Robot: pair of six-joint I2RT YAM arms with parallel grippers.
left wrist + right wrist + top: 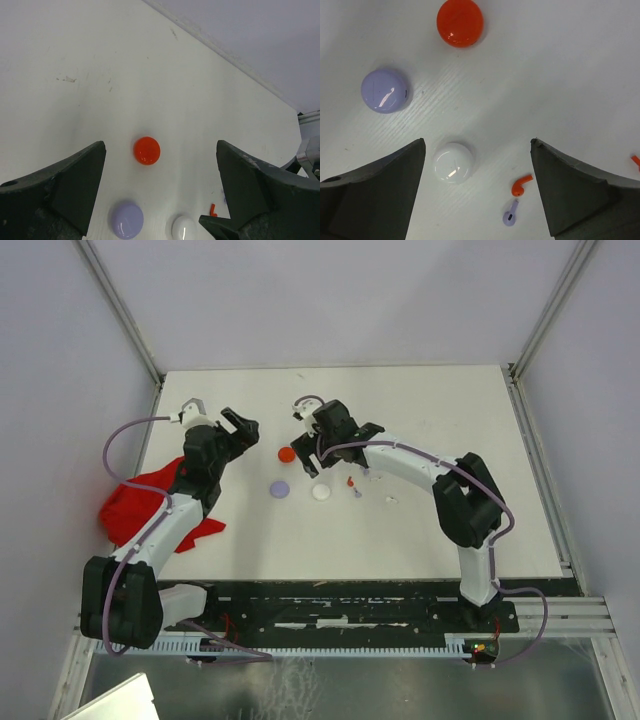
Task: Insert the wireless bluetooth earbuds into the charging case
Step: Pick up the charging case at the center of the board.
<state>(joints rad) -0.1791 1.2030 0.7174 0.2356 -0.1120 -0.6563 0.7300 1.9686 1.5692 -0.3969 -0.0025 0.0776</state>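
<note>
Next, my right gripper goes left in the top view and down, and closes around the sides of the red case (287,455) (460,23).
Three round charging cases lie mid-table: red (287,454), lilac (279,489) and white (321,492). Tiny earbuds lie to their right: a red one (350,482), a lilac one (357,494) and a white one (392,501). My left gripper (240,427) is open and empty, left of the red case (147,150). My right gripper (310,462) is open and empty above the cases. In the right wrist view the white case (453,162), red earbud (521,184) and lilac earbud (510,215) lie between the open jaws (477,142). Another red bit (636,160) shows at the right edge.
A crumpled red cloth (140,505) lies at the table's left edge under my left arm. The left wrist view also shows the lilac case (127,220), white case (183,228) and a red earbud (213,210). Grey walls enclose the table.
</note>
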